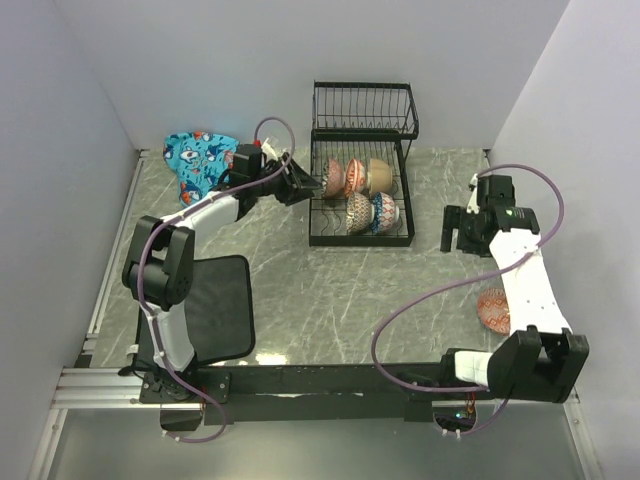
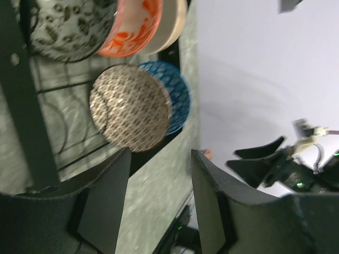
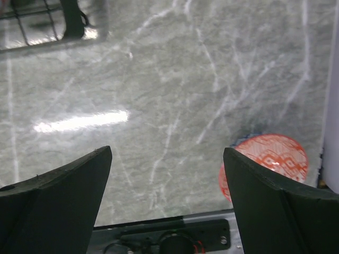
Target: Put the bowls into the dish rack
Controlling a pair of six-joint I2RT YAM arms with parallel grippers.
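The salmon-orange bowl is still outside the rack [image 1: 365,110], so my right gripper will move back and down onto the salmon-orange bowl's rim [image 1: 481,309] on the side away from the wall.
The black wire dish rack [image 1: 365,110] stands at the back centre. Five bowls sit on edge in its lower tier: black-and-white [image 2: 69,26], red-orange floral [image 2: 132,26], cream-white [image 2: 177,24], brown dotted [image 2: 130,108] and blue patterned [image 2: 180,95]. The salmon-orange bowl [image 1: 493,310] lies on the table at the right, beside the right arm; it also shows in the right wrist view [image 3: 267,159]. My left gripper [image 1: 308,187] is open and empty at the rack's left side. My right gripper [image 1: 455,232] is open and empty over bare table, right of the rack.
A blue patterned cloth [image 1: 200,155] lies at the back left. A black mat [image 1: 220,305] lies near the left arm's base. Grey walls close in the table on the left, back and right. The rack's corner [image 3: 69,21] shows in the right wrist view.
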